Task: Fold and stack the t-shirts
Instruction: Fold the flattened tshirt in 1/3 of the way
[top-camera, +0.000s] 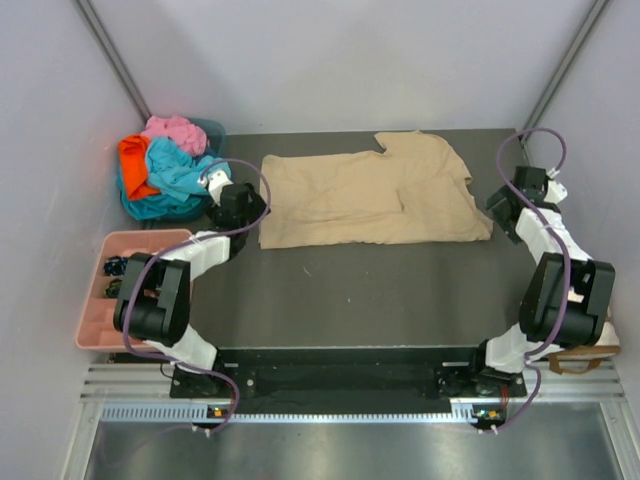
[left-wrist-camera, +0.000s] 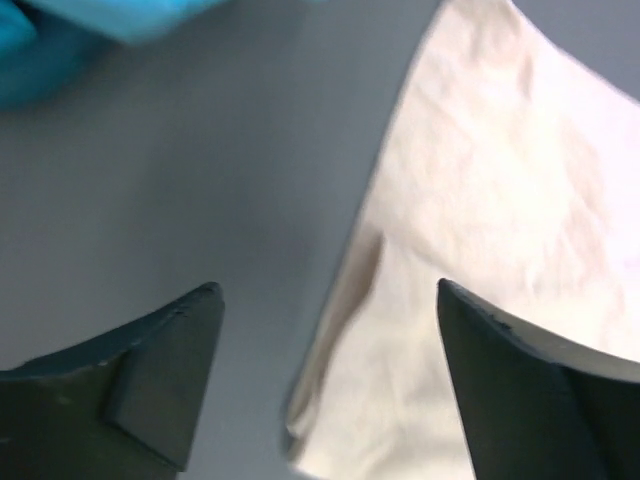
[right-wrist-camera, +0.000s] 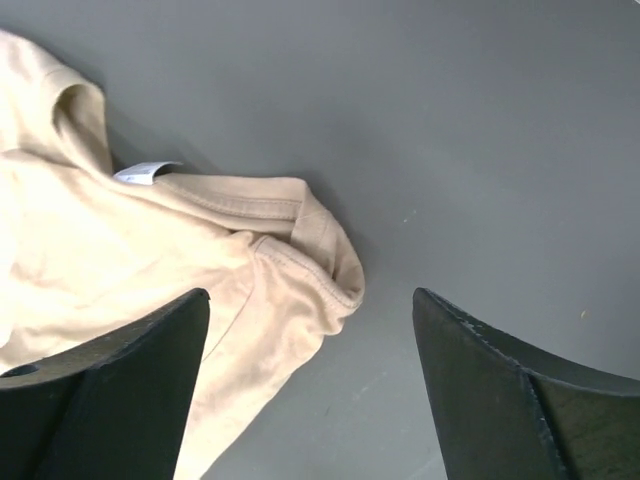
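Observation:
My right gripper's fingers hover beside the tan shirt, so it will next move down, back and to the left in the top view onto the shirt's near corner.
A large tan t-shirt (top-camera: 370, 195) lies half folded across the far middle of the dark table. A heap of turquoise (top-camera: 175, 170), orange (top-camera: 133, 162) and pink (top-camera: 172, 130) t-shirts sits at the far left. My left gripper (top-camera: 262, 212) is open, hovering over the tan shirt's left corner (left-wrist-camera: 330, 400). My right gripper (top-camera: 492, 205) is open, hovering just beside the shirt's right edge, whose collar and white label (right-wrist-camera: 140, 172) show in the right wrist view. Neither holds anything.
A pink compartment tray (top-camera: 100, 300) with small dark items lies at the left edge beside the left arm. Grey walls close the back and sides. A brown object (top-camera: 585, 358) sits by the right arm's base. Bare table (top-camera: 370, 300) lies in front.

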